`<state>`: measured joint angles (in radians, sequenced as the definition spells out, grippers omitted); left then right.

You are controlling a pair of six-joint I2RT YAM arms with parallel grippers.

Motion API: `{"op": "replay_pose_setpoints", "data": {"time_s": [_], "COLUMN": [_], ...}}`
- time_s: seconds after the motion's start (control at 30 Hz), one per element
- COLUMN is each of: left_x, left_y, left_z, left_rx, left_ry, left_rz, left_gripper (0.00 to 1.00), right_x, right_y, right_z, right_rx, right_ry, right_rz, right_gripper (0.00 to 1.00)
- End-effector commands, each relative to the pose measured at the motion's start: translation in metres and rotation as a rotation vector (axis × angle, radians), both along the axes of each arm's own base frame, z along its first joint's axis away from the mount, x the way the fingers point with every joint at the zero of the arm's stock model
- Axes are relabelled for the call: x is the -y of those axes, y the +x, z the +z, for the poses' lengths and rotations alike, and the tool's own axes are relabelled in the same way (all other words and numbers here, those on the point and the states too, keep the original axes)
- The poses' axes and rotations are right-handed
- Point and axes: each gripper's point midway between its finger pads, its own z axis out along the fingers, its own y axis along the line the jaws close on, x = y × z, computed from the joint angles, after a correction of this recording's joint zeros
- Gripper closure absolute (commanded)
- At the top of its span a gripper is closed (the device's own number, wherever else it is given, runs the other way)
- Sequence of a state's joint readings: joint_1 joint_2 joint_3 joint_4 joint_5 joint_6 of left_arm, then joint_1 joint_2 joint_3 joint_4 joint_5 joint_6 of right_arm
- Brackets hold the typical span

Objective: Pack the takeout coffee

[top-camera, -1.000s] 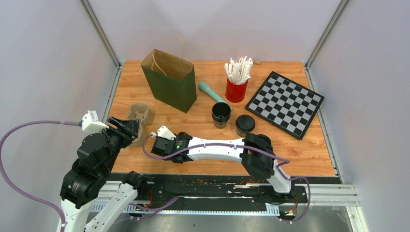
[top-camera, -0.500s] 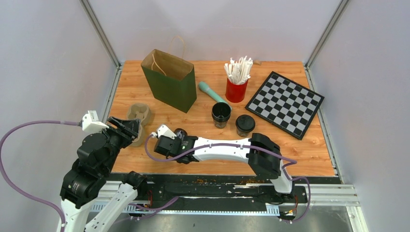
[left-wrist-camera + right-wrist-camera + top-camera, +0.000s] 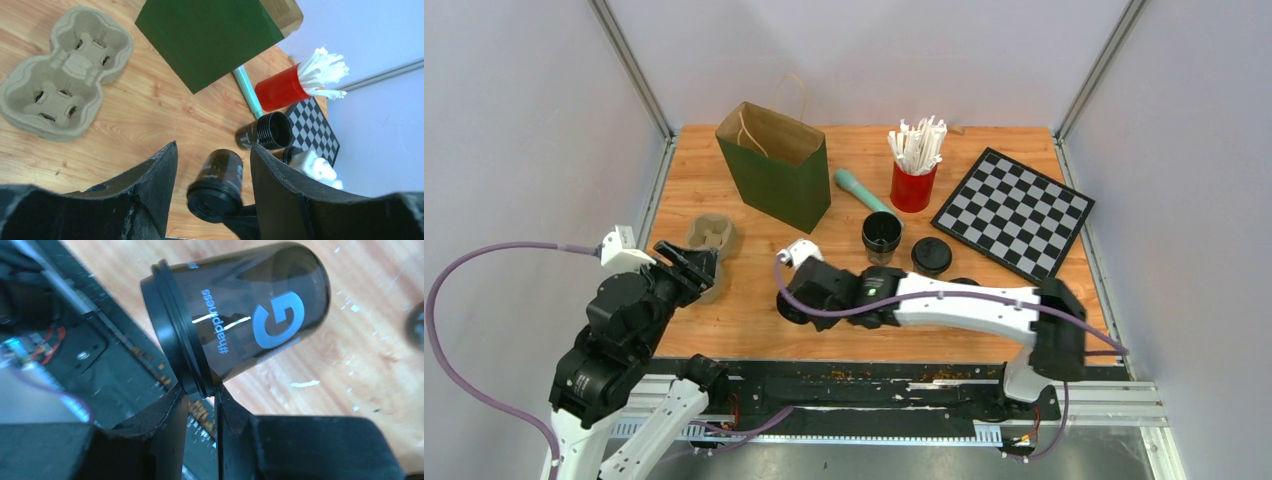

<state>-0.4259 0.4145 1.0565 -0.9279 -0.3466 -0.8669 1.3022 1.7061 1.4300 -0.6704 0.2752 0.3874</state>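
My right gripper holds the cup, and the table's bare front wood lies below, to the gripper's right in the top view. My right gripper needs to turn the cup upright and lower sideways to release it.
A dark brown takeout coffee cup [image 3: 240,315] with a black lid hangs tilted above the wood, with my right gripper [image 3: 202,390] shut on its lid rim. From above, that cup [image 3: 790,306] and the right gripper [image 3: 802,296] sit near the table's front middle. My left gripper [image 3: 214,146] stands open with nothing held; the cup [image 3: 220,182] shows beyond its fingers. A cardboard cup carrier [image 3: 709,238] lies just ahead of the left gripper [image 3: 694,262]. The green paper bag [image 3: 774,165] stands open behind it.
A lidless dark cup [image 3: 881,232] and a second dark cup with a black lid [image 3: 931,255] stand mid-table. A red cup of white straws [image 3: 914,180], a teal stick [image 3: 859,190] and a chessboard [image 3: 1014,215] are at the back right.
My right gripper has closed on the cup's lid rim and swung right toward the table's middle, cup in it. The left arm has barely moved.
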Motion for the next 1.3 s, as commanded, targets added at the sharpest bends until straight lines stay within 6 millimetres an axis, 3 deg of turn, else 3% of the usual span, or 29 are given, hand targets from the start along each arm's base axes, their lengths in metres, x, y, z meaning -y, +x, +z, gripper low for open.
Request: {"op": "replay_pose_setpoints", "data": {"time_s": [0.0, 0.17, 0.37, 0.63, 1.27], "left_x": [0.013, 0.031, 0.041, 0.045, 0.045], "left_y": [0.001, 0.001, 0.002, 0.003, 0.006], "left_z": [-0.007, -0.034, -0.045, -0.051, -0.064], "left_rx": [-0.047, -0.152, -0.171, -0.189, -0.212], "left_ry": [0.06, 0.099, 0.085, 0.082, 0.089], "left_rz": [-0.091, -0.195, -0.239, -0.254, -0.25], "left_gripper": [0.37, 0.37, 0.36, 0.37, 0.38], "right_x": [0.007, 0.037, 0.062, 0.082, 0.093], "right_y": [-0.04, -0.07, -0.083, -0.08, -0.058], "right_z": [0.026, 0.022, 0.026, 0.013, -0.03], "right_rx": [-0.319, -0.547, -0.772, -0.877, -0.978], "right_ry": [0.252, 0.356, 0.509, 0.537, 0.557], "right_rz": [0.053, 0.038, -0.037, -0.107, -0.204], "right_gripper": [0.82, 0.82, 0.81, 0.8, 0.78]}}
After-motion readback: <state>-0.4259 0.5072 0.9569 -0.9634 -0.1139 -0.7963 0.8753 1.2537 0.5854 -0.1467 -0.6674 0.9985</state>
